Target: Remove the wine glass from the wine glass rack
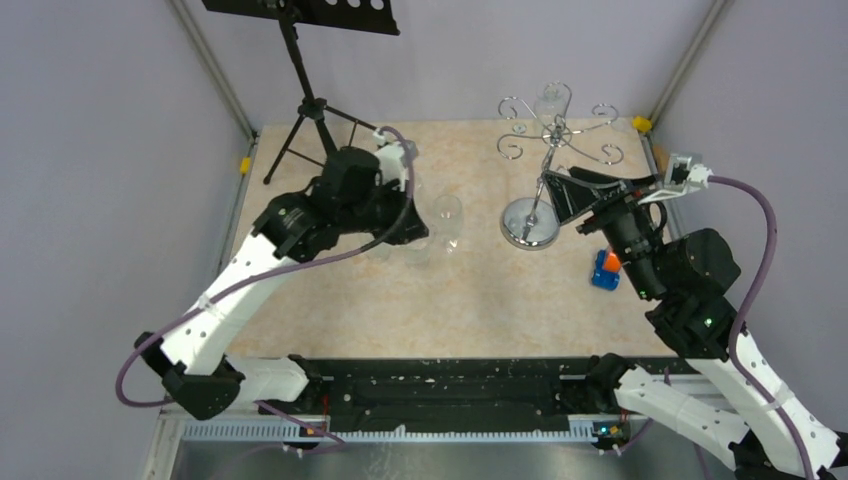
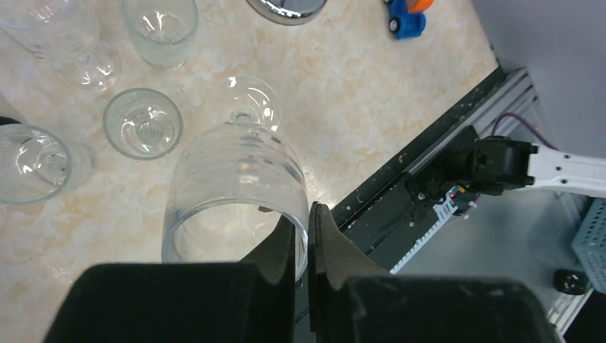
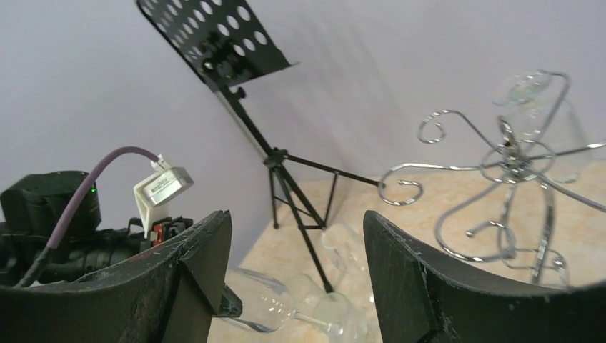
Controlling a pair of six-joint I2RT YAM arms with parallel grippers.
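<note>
I next need to move my left gripper down between the standing glasses and the rack's disc base, where bare table shows, tilt the glass upright on the way, and let go of the glass's rim.
The chrome wine glass rack (image 1: pixel 545 140) stands at the back right on its disc base (image 1: pixel 530 222). One wine glass (image 1: pixel 548 101) hangs upside down from a top arm, also in the right wrist view (image 3: pixel 532 91). My right gripper (image 1: pixel 567 195) is open in front of the rack, up at about the height of its arms, with nothing between its fingers (image 3: pixel 296 221). My left gripper (image 2: pixel 307 214) is shut on the rim of another wine glass (image 2: pixel 236 179), one finger inside the bowl. That glass is tilted above the table, foot pointing away (image 3: pixel 268 300).
Several empty glasses (image 2: pixel 143 123) stand on the marble-patterned table under the left gripper. A blue and orange toy car (image 1: pixel 605 268) lies near the right arm. A black tripod music stand (image 1: pixel 300 60) is at the back left. Grey walls close three sides.
</note>
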